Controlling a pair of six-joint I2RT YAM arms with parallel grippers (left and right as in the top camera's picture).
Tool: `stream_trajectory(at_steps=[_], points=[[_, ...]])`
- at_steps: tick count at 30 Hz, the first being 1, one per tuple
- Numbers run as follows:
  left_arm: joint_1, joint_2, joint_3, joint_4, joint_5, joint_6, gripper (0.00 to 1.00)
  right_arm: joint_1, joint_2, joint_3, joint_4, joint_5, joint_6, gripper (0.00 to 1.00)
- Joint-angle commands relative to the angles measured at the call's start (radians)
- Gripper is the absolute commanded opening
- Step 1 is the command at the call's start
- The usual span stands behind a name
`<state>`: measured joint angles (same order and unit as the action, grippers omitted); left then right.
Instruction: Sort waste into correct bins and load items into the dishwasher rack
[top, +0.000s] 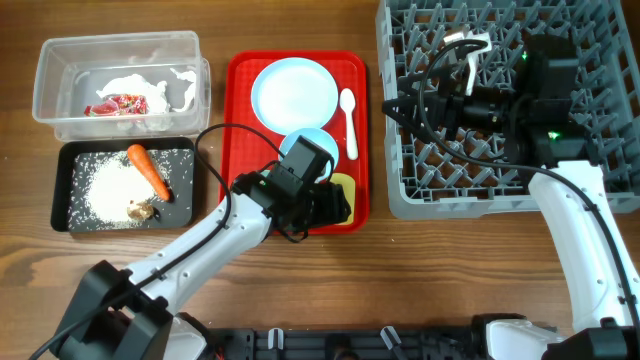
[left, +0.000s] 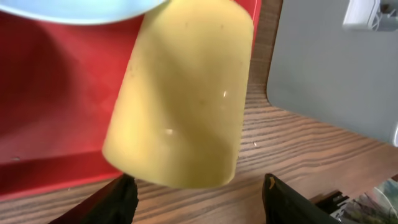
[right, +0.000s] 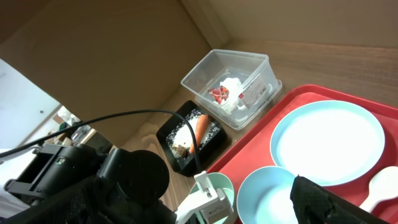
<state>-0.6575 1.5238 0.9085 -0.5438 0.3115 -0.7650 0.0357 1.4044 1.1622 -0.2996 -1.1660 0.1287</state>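
My left gripper goes down and reaches outward onto the small yellow cup's wide near rim (left: 177, 178) next. The cup lies sideways with that rim toward my open fingers.
My left gripper (top: 335, 205) is open over the near right corner of the red serving tray (top: 240, 120). In the left wrist view its fingers (left: 199, 194) straddle the small yellow cup (left: 180, 93), which lies on its side; the cup also shows in the overhead view (top: 344, 186). The pale blue plate (top: 294, 93), white spoon (top: 348, 120) and small blue bowl (top: 322, 140) are on the tray. The pale green bowl (right: 217, 183) shows under the left wrist. My right gripper (top: 398, 108) is open and empty over the left edge of the grey dishwasher rack (top: 400, 190).
The clear tub (top: 60, 60) at the far left holds the red wrapper (top: 120, 103) and white paper (top: 150, 82). The black tray (top: 62, 190) in front of it holds rice (top: 105, 190), the carrot (top: 148, 170) and the brown scrap (top: 140, 208).
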Motion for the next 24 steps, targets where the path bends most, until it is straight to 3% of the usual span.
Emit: stream_trajectory(at_steps=[1,5,9,20,24], points=[[-0.003,0.050,-0.006,0.021,-0.026,-0.010,0.66,-0.002,0.006,0.016,-0.003,0.006,-0.020,0.98],[0.019,0.076,-0.006,0.027,0.003,-0.005,0.66,-0.001,0.006,0.016,-0.004,0.006,-0.020,0.98],[0.048,0.076,-0.006,0.032,0.006,0.002,0.55,-0.002,0.006,0.016,-0.004,0.006,-0.021,0.98],[0.067,0.076,-0.006,0.051,0.006,0.002,0.04,-0.002,0.006,0.016,-0.004,0.006,-0.019,0.98],[0.067,0.075,-0.006,0.051,0.006,0.002,0.04,-0.002,0.006,0.016,-0.004,0.006,-0.012,0.98]])
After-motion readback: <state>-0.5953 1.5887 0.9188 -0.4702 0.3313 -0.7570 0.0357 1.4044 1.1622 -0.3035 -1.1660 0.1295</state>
